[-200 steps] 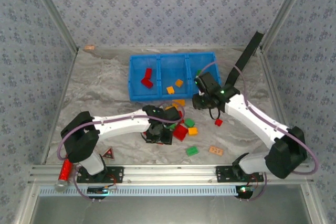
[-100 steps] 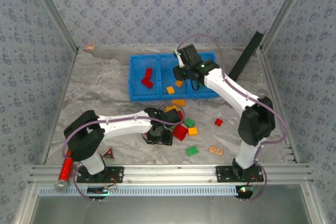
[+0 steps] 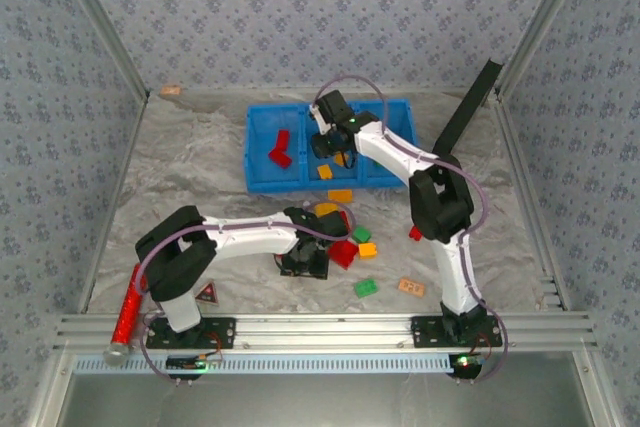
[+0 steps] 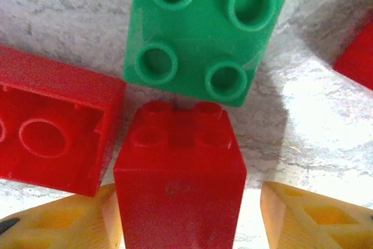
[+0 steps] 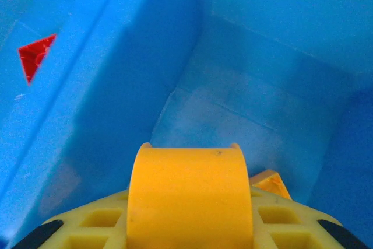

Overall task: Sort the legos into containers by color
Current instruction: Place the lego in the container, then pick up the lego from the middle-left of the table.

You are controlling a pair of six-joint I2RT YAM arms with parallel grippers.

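I need to lower my right gripper toward the bottom of the tray's middle section and let go of the orange-yellow lego (image 5: 190,196) there, because another orange lego is already in that section below.
My right gripper (image 3: 328,143) hangs over the middle compartment of the blue tray (image 3: 254,175), shut on an orange-yellow lego (image 5: 190,196). Below it lies another orange lego (image 5: 269,182); a red lego (image 5: 36,56) shows in the left compartment. Red legos (image 3: 279,150) and orange legos (image 3: 324,171) lie in the tray. My left gripper (image 3: 303,262) is low on the table, open around a red lego (image 4: 178,179). One finger (image 4: 64,220) is at the brick's side, the other finger (image 4: 315,220) stands off it. A green lego (image 4: 204,33) lies just ahead.
Loose legos lie below the tray: orange (image 3: 340,195), red (image 3: 343,250), green (image 3: 366,287), small red (image 3: 415,233). A tan-pink block (image 3: 411,287) sits near the front, a red cylinder (image 3: 127,312) at the front left, a black strip (image 3: 465,107) at the back right.
The right arm has swung from the table's right side up and left over the tray's middle compartment, carrying the orange-yellow lego. The left gripper has stayed by the red lego.
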